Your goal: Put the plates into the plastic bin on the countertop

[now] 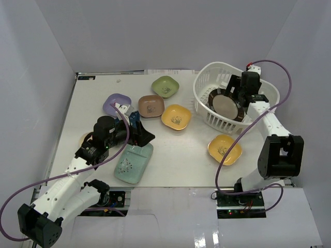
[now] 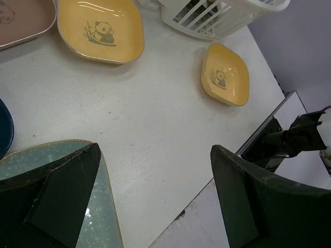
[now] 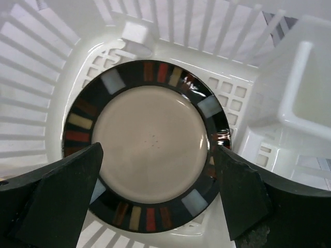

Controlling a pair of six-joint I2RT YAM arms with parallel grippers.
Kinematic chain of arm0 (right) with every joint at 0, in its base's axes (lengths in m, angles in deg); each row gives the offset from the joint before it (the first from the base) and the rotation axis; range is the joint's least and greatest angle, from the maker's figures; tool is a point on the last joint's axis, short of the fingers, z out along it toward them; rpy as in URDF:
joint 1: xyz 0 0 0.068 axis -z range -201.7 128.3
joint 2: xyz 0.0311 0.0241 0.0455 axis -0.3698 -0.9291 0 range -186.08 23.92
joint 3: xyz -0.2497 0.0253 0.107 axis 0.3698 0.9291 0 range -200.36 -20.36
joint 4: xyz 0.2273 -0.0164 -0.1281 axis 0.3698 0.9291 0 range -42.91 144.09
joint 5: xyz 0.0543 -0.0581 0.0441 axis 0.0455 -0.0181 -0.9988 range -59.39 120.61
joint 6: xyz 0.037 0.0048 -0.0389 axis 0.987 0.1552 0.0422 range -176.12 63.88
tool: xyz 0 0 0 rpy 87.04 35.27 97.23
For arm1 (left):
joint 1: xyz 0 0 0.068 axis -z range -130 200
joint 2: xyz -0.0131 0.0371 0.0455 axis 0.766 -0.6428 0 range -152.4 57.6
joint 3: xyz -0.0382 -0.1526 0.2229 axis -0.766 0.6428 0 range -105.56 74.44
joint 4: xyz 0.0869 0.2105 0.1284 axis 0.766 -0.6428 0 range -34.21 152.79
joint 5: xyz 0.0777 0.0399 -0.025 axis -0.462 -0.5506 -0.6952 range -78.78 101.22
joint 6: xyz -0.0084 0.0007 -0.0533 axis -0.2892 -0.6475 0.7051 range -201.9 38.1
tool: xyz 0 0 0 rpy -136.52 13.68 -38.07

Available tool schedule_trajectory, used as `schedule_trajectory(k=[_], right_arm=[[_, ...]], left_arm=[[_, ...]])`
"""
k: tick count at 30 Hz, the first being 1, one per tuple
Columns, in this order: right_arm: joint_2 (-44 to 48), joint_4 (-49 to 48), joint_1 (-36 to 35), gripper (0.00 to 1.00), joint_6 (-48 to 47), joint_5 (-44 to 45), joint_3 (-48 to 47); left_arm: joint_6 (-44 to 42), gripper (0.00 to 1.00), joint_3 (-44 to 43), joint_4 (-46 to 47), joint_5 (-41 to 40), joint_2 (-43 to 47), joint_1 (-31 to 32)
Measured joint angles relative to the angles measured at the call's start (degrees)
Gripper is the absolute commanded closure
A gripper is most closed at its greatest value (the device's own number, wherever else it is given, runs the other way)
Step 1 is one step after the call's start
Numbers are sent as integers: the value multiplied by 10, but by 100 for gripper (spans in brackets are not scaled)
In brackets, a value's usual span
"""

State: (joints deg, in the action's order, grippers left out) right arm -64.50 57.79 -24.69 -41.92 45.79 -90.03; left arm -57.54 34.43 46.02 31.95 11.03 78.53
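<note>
The teal tray is outside the bin, so the robot's right gripper will next go up, to the left in the top view and down onto the teal tray's bin-side edge.
The white plastic bin stands at the back right of the countertop. The large round dark-rimmed plate lies inside it, also in the right wrist view. My right gripper is open and empty just above that plate. My left gripper is open and empty, one finger over the edge of the pale teal tray, as the left wrist view shows. Green, brown, yellow, orange and lavender dishes lie on the countertop.
A dark blue object lies beside the left gripper. Part of a cream dish shows under the left arm. Pale grey walls enclose the countertop. The near edge is close to the left gripper. The bin holds a white inner compartment.
</note>
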Motion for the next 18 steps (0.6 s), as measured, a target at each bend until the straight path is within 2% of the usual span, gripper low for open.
schedule_trajectory(k=[1, 2, 5, 7, 9, 12, 13, 15, 18], right_arm=[[3, 0, -14, 1, -4, 2, 0], [11, 1, -30, 3, -8, 6, 1], [82, -15, -120, 22, -15, 0, 41], [158, -41, -209, 34, -3, -26, 94], [227, -82, -293, 40, 23, -46, 160], [271, -134, -410, 41, 91, -55, 255], [262, -148, -443, 37, 112, -53, 274], [216, -175, -502, 31, 161, -45, 303], [140, -217, -567, 26, 228, -35, 331]], left_arm=[[-1, 2, 0, 0, -1, 0, -1], [-2, 2, 0, 0, -2, 0, -2], [-6, 2, 0, -1, -8, 0, -5], [-8, 2, 0, -1, -17, 2, -7], [-9, 2, 0, -2, -27, 7, -8], [-10, 2, -2, -3, -46, 19, -10], [-10, 2, -3, -4, -53, 23, -10], [-10, 2, -7, -5, -66, 30, -10], [-10, 2, -15, -9, -89, 44, -10]])
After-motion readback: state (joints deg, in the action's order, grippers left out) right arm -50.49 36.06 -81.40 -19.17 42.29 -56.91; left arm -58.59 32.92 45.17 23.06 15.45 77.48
